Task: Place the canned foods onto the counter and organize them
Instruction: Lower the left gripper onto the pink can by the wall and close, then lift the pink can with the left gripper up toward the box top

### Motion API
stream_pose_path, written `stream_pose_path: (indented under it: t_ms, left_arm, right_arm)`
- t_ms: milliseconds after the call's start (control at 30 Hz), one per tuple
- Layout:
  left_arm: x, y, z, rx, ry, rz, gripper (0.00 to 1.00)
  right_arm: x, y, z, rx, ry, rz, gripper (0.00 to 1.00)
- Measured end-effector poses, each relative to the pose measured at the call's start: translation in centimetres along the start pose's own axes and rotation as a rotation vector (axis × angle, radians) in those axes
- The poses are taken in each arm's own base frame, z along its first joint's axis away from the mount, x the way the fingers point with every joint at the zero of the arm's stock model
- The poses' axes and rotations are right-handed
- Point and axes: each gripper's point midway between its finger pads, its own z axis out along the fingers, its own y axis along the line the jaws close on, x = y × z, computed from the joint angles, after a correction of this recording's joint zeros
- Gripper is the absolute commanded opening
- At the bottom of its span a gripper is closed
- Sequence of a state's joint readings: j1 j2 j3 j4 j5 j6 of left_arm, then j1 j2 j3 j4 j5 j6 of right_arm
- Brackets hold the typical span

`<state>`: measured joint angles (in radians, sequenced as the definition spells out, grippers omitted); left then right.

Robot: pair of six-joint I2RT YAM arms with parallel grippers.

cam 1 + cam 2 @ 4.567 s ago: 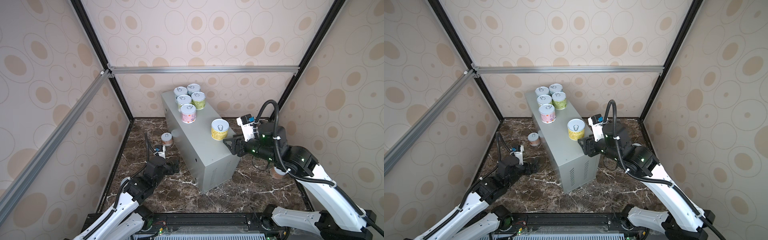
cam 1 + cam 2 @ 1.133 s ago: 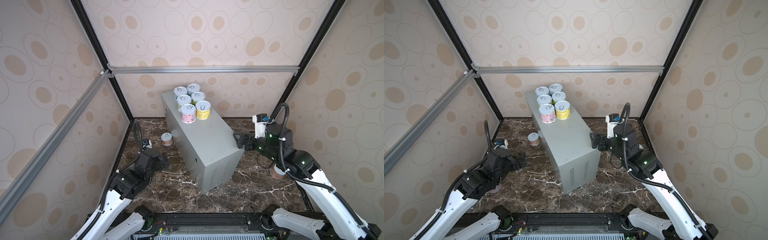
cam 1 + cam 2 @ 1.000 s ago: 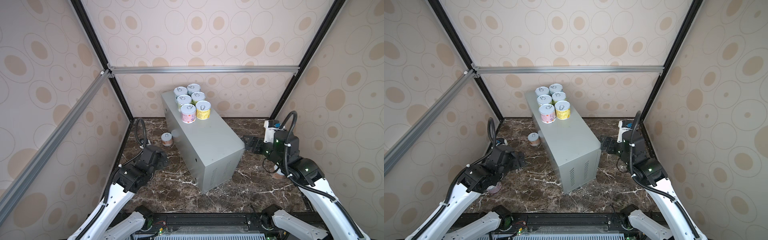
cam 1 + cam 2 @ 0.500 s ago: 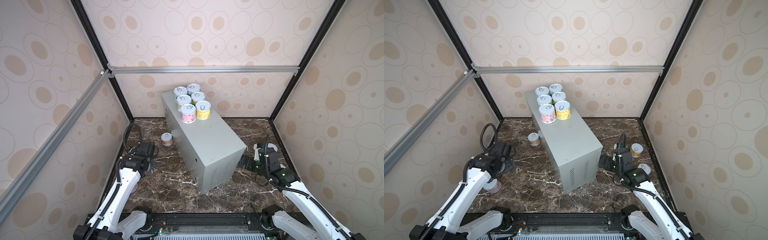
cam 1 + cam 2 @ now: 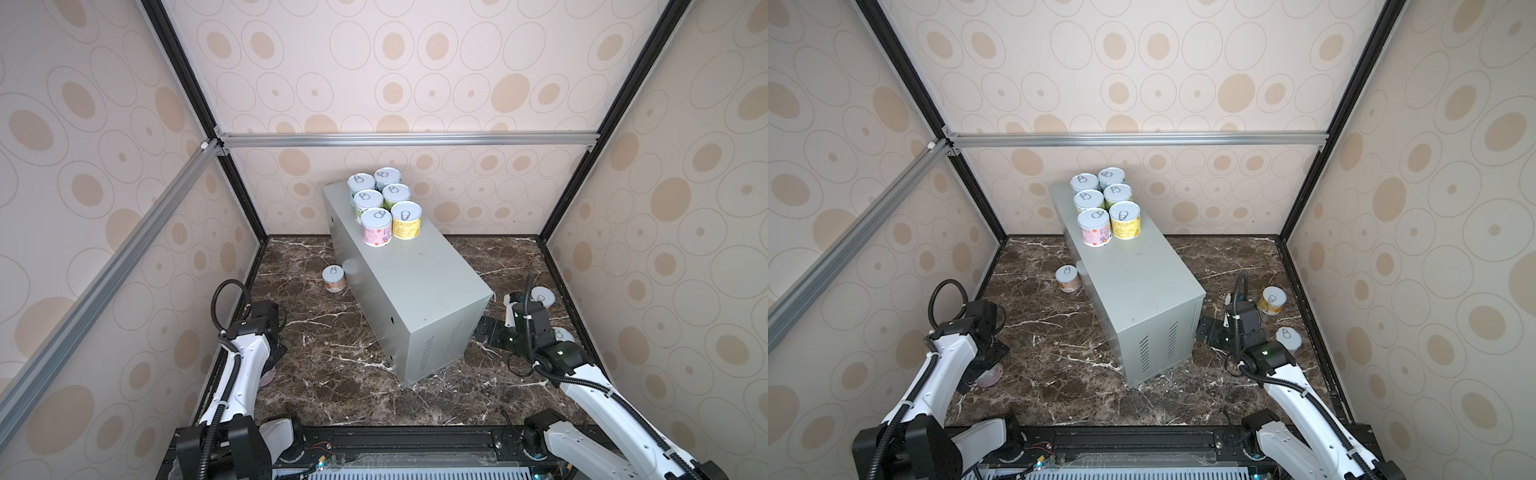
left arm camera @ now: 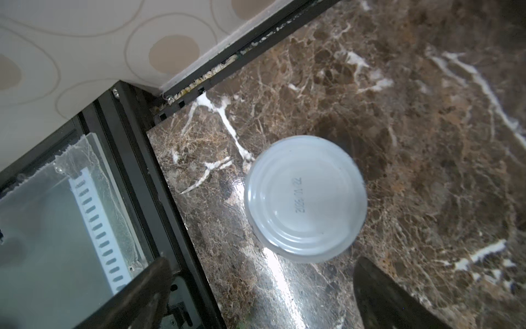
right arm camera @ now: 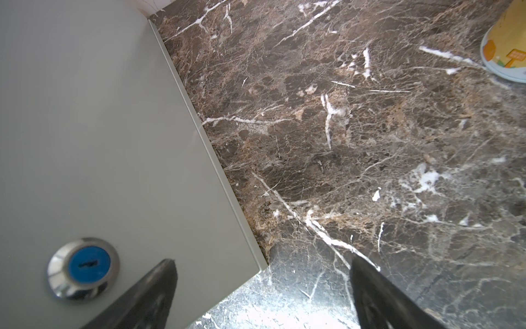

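Note:
The left gripper will next lower its open fingers past the rim of the stamped can (image 5: 990, 376) (image 6: 305, 198) and close on the can's sides, as the can stands below with bare marble all around it.
The counter (image 5: 419, 286) is a grey metal box on the marble. Several canned foods (image 5: 384, 199) stand in two rows at its far end, a pink can (image 5: 376, 227) and a yellow can (image 5: 406, 220) nearest. An orange can (image 5: 333, 279) stands on the marble left of the counter. In the left wrist view my left gripper (image 6: 260, 273) hangs open just above a can (image 6: 306, 199) with a plain stamped end up. My right gripper (image 5: 1206, 328) is open and empty, low beside the counter's near right corner (image 7: 260, 266).
Two more cans stand on the marble behind my right arm: a yellow-orange one (image 5: 1271, 300) and one near the wall (image 5: 1288, 338). The enclosure's black frame edge (image 6: 159, 182) runs close by the left can. A blue lock (image 7: 85, 265) sits in the counter's side.
Both arms have dropped, the right one from counter height. The left one swung back to the near left corner over a can. The right gripper sank beside the counter's corner.

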<state>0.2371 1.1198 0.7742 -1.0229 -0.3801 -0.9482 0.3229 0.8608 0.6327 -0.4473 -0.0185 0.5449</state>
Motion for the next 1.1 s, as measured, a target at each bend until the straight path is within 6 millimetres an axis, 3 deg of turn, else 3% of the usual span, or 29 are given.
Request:
stream_pose_path:
  t_ms: [533, 767, 1100]
  left_arm:
    - [0.0, -2.7, 3.1, 0.070, 0.060, -0.097, 0.99]
    - [-0.2, -3.1, 4.1, 0.066, 0.073, -0.117, 0.99]
    - [1.8, -3.8, 6.9, 0.043, 0.172, -0.138, 0.99]
  right_arm:
    - [0.8, -0.5, -0.1, 0.011, 0.023, -0.034, 0.97]
    - [1.3, -0.8, 0.8, 0.031, 0.057, -0.040, 0.97]
    - [2.0, -1.3, 1.9, 0.054, 0.104, -0.059, 0.97]
